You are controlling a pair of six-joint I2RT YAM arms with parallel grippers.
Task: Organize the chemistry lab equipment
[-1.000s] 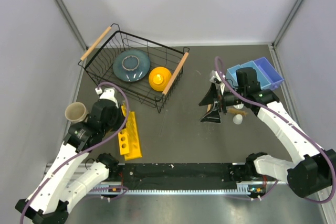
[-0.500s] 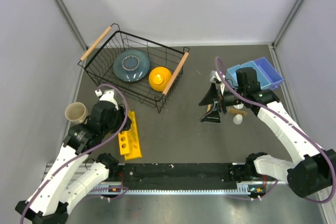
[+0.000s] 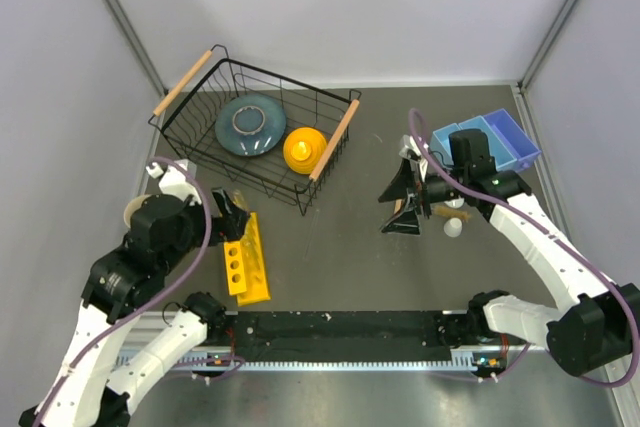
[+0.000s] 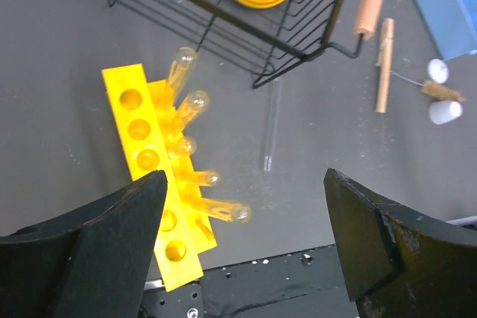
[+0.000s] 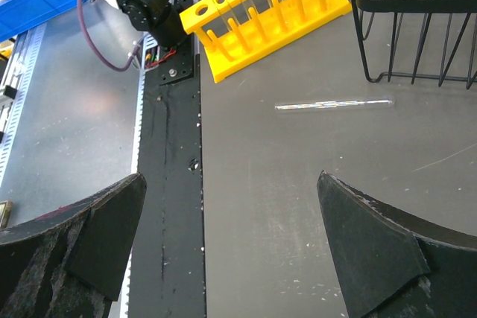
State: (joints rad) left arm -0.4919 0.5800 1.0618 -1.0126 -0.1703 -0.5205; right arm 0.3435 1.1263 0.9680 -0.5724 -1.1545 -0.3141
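Observation:
The loose glass tube's far end is close to the basket. I will move my left gripper down and to the right in the top view, onto the loose glass tube's near end.
A slim clear glass tube lies loose on the dark table between the yellow rack and the basket; it also shows as the glass tube in the right wrist view. Several tubes stand in the rack. A pale wooden stick, a small brown brush and two white round pieces lie near the blue bin. My left gripper hangs open and holds nothing above the rack's far end. My right gripper is open over bare table.
The black wire basket with wooden handles holds a blue-grey plate and a yellow dome. A beige cup sits behind my left arm. The blue bin stands at the far right, with a white piece near it.
My left gripper has opened wide, and the left arm has risen, still over the rack. The right arm has not moved.

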